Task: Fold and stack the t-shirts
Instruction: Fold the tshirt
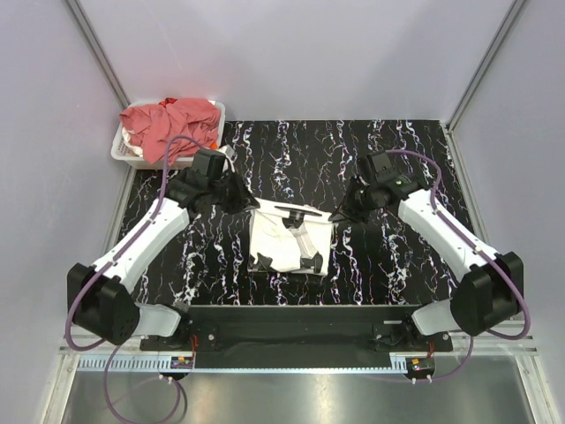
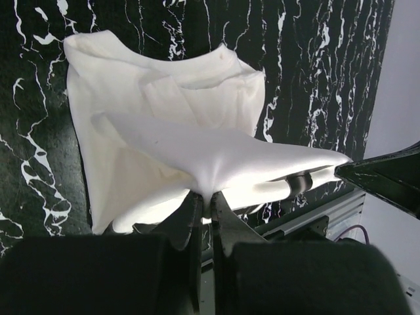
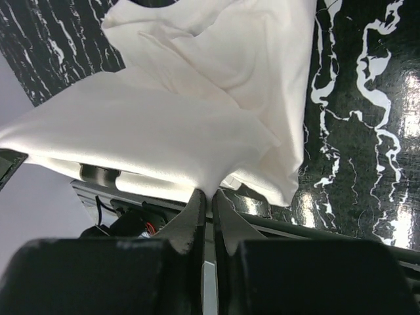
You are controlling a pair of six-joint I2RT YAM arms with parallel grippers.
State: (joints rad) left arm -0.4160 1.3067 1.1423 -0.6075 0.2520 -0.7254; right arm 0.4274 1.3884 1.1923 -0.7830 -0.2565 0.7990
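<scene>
My right gripper will next carry its pinched edge of the t-shirt outward and down onto the white t-shirt's shoulder end [image 3: 270, 27] and let go, as the neckline there is still uncovered.
A white t-shirt [image 1: 291, 243] with a black and grey print lies partly folded in the middle of the black marbled table. My left gripper [image 1: 254, 205] is shut on its far left edge, and my right gripper [image 1: 334, 215] is shut on its far right edge. Both hold that edge lifted and stretched between them. In the left wrist view the white t-shirt [image 2: 164, 125] is pinched at my left gripper [image 2: 209, 197]. In the right wrist view the white t-shirt [image 3: 197, 85] is pinched at my right gripper [image 3: 209, 194]. Salmon-red t-shirts [image 1: 172, 124] are heaped in the basket at the far left.
A white plastic basket [image 1: 124, 152] stands at the table's far left corner, on the marbled surface. Grey walls close in the back and both sides. A black rail [image 1: 300, 315] with the arm bases runs along the near edge.
</scene>
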